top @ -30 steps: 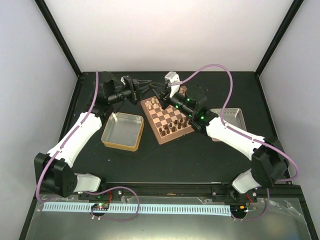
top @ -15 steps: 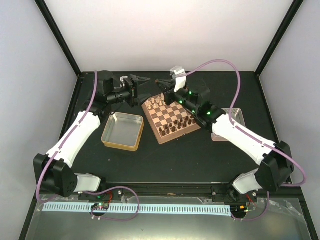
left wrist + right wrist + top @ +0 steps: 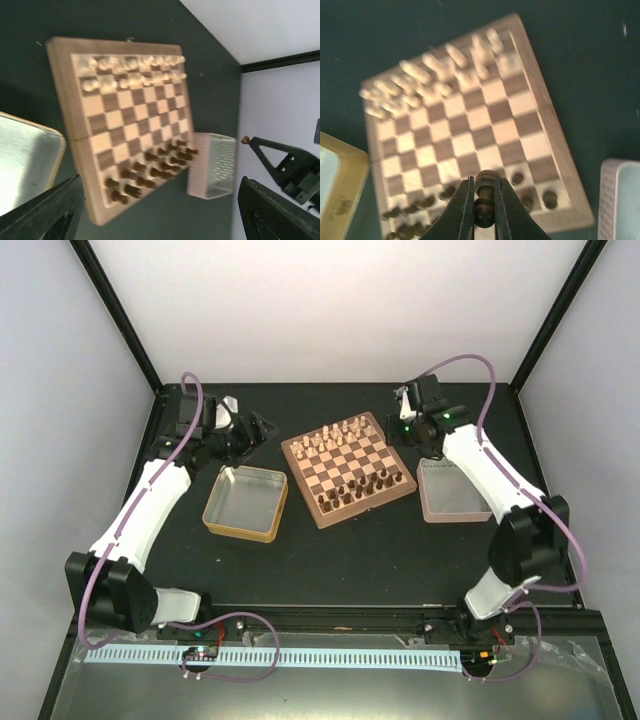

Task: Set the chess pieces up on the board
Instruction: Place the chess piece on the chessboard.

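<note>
The dark row's empty end square (image 3: 393, 469) (image 3: 543, 169) is below the right gripper and to its right in the wrist view, so the robot will lower the piece that way next and let it go.
The board (image 3: 345, 468) lies mid-table with dark-brown chess pieces (image 3: 356, 487) on its near rows and cream chessmen on the far rows. My right gripper (image 3: 403, 423) hangs beyond the board's far right corner. In the right wrist view this gripper (image 3: 485, 186) is shut on one dark chess piece (image 3: 487, 199), held upright above the board (image 3: 470, 125). My left gripper (image 3: 260, 430) is left of the board, open and empty. Its wide-spread fingers (image 3: 47, 210) frame the board (image 3: 125, 125) and dark chess pieces (image 3: 150, 172).
A yellow-rimmed tin (image 3: 246, 502) sits left of the board, under my left arm. A pale pink tin (image 3: 452, 490) sits right of the board, below my right forearm. Black frame posts and white walls close the back and sides.
Both arms have drawn away from the board's far edge, left arm leftward, right arm rightward and up. My left gripper went from shut to open. The right stays shut on the piece.
</note>
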Robot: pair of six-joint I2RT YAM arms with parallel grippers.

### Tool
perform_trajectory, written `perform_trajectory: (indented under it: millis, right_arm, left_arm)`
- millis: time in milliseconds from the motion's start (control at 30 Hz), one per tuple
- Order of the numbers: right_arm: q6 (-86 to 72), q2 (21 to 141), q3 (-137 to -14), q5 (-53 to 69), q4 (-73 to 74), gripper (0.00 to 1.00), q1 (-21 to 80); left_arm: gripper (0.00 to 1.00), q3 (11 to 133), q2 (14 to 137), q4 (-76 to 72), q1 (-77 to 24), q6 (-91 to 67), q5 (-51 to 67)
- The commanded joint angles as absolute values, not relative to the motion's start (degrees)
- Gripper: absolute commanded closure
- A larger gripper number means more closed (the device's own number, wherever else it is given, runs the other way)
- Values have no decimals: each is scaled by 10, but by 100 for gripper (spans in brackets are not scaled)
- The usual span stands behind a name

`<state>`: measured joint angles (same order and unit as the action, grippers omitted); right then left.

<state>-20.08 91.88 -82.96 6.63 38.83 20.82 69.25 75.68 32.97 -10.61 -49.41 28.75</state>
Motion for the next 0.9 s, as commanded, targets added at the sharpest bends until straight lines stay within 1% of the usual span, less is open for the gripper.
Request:
perform_trajectory:
  millis: [0,233,467,867]
  right_arm:
    - [-192,994,-873,63,544,99,187]
    - [-163,1107,-956,47,607,99,185]
    - [-149,1183,-1018,28,640,99,184]
    - [-138,1240,-1058,-5,656,99,185]
  left_arm:
    - [14,694,737,368,-105,-318,207]
    - [15,695,750,362,-105,-268,202]
    - [15,700,767,359,-105,-257,201]
    - [15,709,782,367,-105,-259,200]
